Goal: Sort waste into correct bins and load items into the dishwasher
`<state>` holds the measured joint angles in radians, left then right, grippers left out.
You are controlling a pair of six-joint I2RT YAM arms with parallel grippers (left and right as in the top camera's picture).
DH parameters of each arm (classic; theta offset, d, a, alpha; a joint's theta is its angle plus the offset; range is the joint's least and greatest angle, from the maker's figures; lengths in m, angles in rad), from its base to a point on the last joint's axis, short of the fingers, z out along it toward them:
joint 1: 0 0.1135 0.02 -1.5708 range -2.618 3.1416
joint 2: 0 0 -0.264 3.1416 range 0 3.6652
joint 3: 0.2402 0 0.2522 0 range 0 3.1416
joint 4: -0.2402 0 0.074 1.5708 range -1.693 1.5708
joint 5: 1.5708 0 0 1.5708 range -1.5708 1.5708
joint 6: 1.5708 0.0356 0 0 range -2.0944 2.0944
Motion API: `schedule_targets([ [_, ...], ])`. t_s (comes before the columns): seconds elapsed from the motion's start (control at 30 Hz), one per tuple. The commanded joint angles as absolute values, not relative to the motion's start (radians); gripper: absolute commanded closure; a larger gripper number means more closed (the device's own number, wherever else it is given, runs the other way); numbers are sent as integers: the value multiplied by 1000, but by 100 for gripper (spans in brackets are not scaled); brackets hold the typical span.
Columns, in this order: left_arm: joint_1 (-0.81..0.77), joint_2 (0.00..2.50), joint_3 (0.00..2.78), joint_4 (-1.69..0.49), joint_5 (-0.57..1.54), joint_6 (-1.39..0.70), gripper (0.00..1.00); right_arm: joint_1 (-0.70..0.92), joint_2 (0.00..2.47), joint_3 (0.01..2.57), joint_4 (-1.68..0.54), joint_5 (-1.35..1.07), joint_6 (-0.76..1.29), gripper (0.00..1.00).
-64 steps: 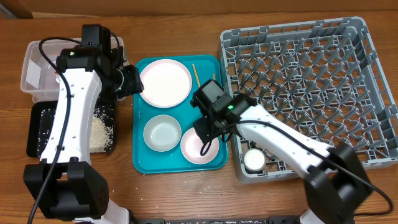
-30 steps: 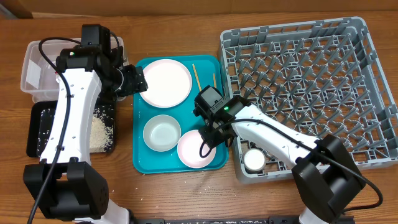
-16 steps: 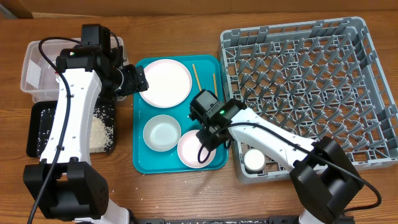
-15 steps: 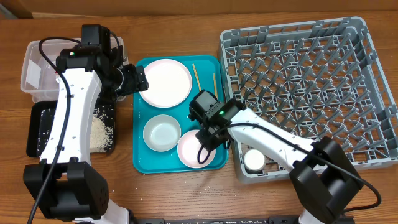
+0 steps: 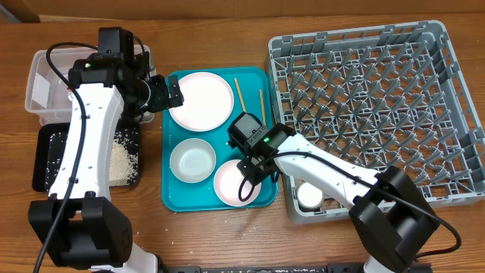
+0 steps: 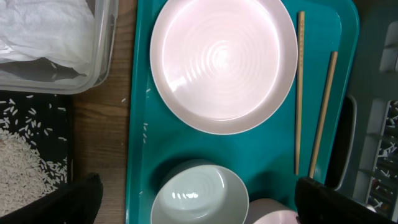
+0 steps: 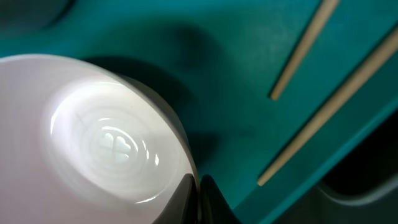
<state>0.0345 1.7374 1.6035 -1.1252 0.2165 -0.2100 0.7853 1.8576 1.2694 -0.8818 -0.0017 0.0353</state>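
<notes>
I will raise my right gripper next, carry the pinkish-white bowl outward, tilt it into the rack's far corner by the tray (image 5: 297, 59) and release it, since the rack's wires there are empty.
My right gripper (image 5: 247, 176) is shut on the right rim of a pinkish-white bowl (image 5: 233, 184) on the teal tray (image 5: 173, 199); in the right wrist view one finger of the gripper (image 7: 198, 186) is inside the bowl (image 7: 99, 143) and one outside. A pale green bowl (image 5: 191, 160) sits to its left. My left gripper (image 5: 168, 95) is open, hovering at the left edge of the round plate (image 5: 201, 100). Two chopsticks (image 5: 238, 92) lie right of the plate (image 6: 224, 62). A white cup (image 5: 309, 196) stands in the grey dish rack (image 5: 371, 98).
A clear tub (image 5: 53, 83) holding crumpled white paper (image 6: 43, 31) stands at the far left. Below it is a black tray (image 5: 45, 155) with loose rice (image 5: 121, 159). The rack borders the teal tray's right side.
My right gripper has closed on the pinkish bowl's rim, and that bowl slid slightly left and down. The green bowl also shifted left. My left gripper has opened wider.
</notes>
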Motion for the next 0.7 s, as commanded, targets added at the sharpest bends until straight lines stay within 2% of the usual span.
schedule_targets([
  [0.0, 32, 1721, 1621, -1121, 229, -206, 0, 780, 1863, 1347, -947, 116, 83, 96],
  [0.17, 32, 1721, 1621, -1121, 229, -206, 0, 756, 1863, 1619, -1156, 223, 98, 96],
  [0.33, 32, 1721, 1621, -1121, 229, -206, 0, 750, 1863, 1866, -1270, 509, 211, 96],
  [0.37, 32, 1721, 1621, -1121, 229, -206, 0, 750, 1863, 1878, -1269, 699, 264, 96],
  [0.5, 32, 1721, 1621, -1121, 229, -206, 0, 721, 1863, 1871, -1262, 1106, 471, 96],
  [0.57, 32, 1721, 1621, -1121, 229, -206, 0, 686, 1863, 1871, -1185, 1182, 505, 96],
  [0.67, 32, 1721, 1621, -1121, 229, -206, 0, 611, 1865, 1870, -1011, 1185, 425, 96],
])
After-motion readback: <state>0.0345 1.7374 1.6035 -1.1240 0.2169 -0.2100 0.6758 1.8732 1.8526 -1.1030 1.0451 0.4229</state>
